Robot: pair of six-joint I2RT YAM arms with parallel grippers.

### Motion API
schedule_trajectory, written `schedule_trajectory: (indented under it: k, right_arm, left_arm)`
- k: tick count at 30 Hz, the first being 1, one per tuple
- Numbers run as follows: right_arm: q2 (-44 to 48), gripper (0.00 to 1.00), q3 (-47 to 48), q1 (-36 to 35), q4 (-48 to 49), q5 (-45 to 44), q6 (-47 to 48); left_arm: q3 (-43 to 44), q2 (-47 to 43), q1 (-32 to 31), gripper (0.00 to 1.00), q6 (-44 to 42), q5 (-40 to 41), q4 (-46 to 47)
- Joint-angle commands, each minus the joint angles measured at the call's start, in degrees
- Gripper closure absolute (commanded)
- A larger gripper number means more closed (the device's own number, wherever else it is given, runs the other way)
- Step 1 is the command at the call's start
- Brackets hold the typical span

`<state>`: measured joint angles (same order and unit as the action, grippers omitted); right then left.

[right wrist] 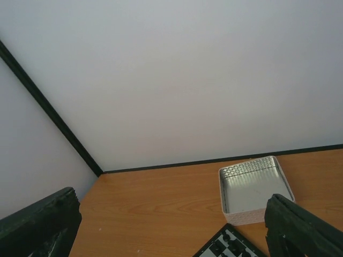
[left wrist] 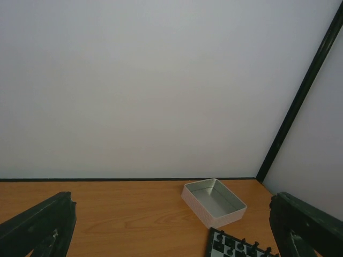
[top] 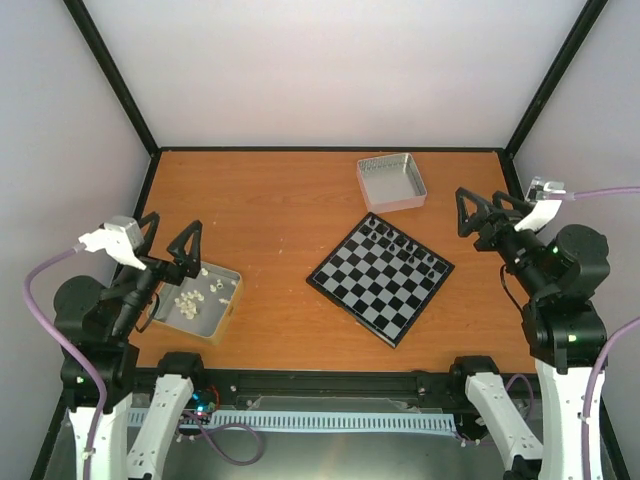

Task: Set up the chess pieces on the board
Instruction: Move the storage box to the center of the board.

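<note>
My open left gripper points outward, so it should next tilt down and lower onto the heaped cream-white pieces below in the tray.
The board (top: 380,278) lies turned like a diamond right of the table's middle, with small black chessmen (top: 408,244) along its far right side. The cream-white chess pieces (top: 190,298) lie heaped in a silver tray (top: 226,305) at the near left. My left gripper (top: 168,240) hangs open above that tray's far end, empty. Raised off the board's right corner, my right gripper (top: 487,212) is open and holds nothing. In the left wrist view the gripper (left wrist: 171,214) frames bare table, and a board corner (left wrist: 236,249) shows. The right wrist view's gripper (right wrist: 171,214) does likewise beside the board (right wrist: 225,247).
An empty silver tray (top: 391,180) stands at the back, just beyond the board; it also shows as the tray (left wrist: 214,201) and the tray (right wrist: 252,187). White walls with black corner posts close in the wooden table on three sides.
</note>
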<state>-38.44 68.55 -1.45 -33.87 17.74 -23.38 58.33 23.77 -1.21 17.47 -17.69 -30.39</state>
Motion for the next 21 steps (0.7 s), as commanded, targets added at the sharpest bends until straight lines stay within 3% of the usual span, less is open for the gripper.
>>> schedule_trajectory:
  k: [1,4,13,21]
  right_arm:
    - [1.54,0.07,-2.64,0.72,-0.75,3.05,-1.56]
    - [2.43,0.07,-5.99,0.79,0.42,3.48,-2.69]
    - [-3.14,0.13,-7.87,0.82,-1.69,7.61,0.46]
    - [-6.30,0.19,-12.86,0.83,2.67,9.29,-0.72]
  left_arm:
    - [-1.86,-0.47,0.71,0.00,2.33,-5.67,0.98]
    - [-6.71,-0.56,0.70,0.00,5.59,-7.90,3.44]
    - [-12.58,12.14,0.69,0.01,18.71,7.86,-6.32]
    - [-16.08,26.43,0.73,0.06,22.25,15.81,-3.60]
